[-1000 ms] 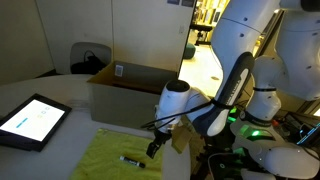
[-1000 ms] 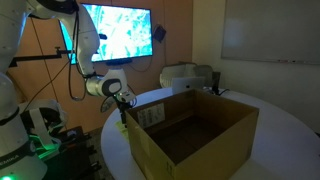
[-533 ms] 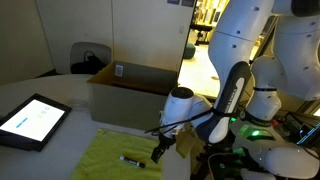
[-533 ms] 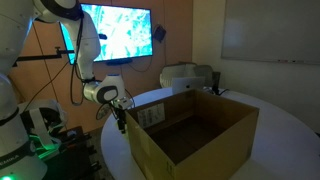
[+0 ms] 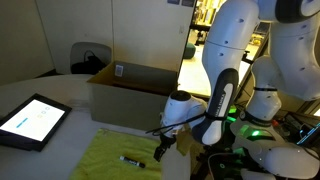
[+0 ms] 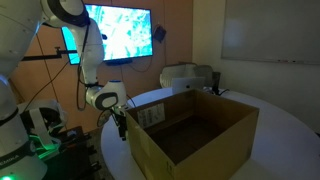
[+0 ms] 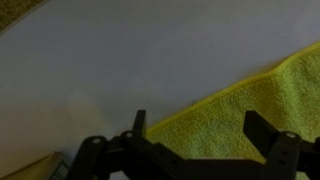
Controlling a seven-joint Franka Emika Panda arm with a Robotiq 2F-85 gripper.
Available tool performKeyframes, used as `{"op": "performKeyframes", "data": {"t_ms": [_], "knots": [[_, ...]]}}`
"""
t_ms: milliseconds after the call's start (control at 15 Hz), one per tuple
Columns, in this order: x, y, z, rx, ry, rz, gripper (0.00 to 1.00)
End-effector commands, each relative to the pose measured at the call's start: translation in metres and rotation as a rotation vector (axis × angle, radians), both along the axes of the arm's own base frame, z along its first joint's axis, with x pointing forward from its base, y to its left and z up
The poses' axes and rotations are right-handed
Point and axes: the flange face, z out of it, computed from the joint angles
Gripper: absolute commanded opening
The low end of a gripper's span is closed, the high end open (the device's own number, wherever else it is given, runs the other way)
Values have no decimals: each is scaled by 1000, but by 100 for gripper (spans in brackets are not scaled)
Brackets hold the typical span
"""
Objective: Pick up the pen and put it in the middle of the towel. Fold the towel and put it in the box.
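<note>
The gripper moves down and slightly outward onto the towel's edge (image 7: pixel 200 107) next, tipping more upright, and pinches a piece of the towel.
The yellow-green towel (image 5: pixel 118 157) lies flat on the white table in front of the box. The small black pen (image 5: pixel 133 159) lies on the towel near its middle. My gripper (image 5: pixel 161 149) hangs low over the towel's right edge, open and empty. In the wrist view the open jaws (image 7: pixel 197 132) straddle the towel's edge (image 7: pixel 230 105). The brown cardboard box (image 5: pixel 128 93) stands open behind the towel; it also shows in an exterior view (image 6: pixel 190 130), with my gripper (image 6: pixel 121 125) beside its corner.
A black-framed tablet (image 5: pixel 32 121) with a lit screen lies on the table to the left of the towel. A dark chair (image 5: pixel 88 59) stands behind the box. A wall screen (image 6: pixel 118 32) hangs behind the arm. The robot's base (image 5: pixel 270 140) stands at the right.
My gripper has come down toward the towel's right edge. The pen and towel have not moved.
</note>
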Motion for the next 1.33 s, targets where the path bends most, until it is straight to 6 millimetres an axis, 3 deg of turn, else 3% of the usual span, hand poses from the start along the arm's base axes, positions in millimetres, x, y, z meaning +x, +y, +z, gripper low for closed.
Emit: {"op": "performKeyframes", "data": {"t_ms": [0,333,933,1000,1067,1267], "knots": [[2,-13,-3,2,-32,-2,100],[10,-17,-10,21,-70,8,100],[24,-31,-40,39,-59,102,100],[25,-32,-42,41,-57,107,96],[26,-34,-41,44,-56,112,82],[29,-35,-40,52,-54,120,62]]}}
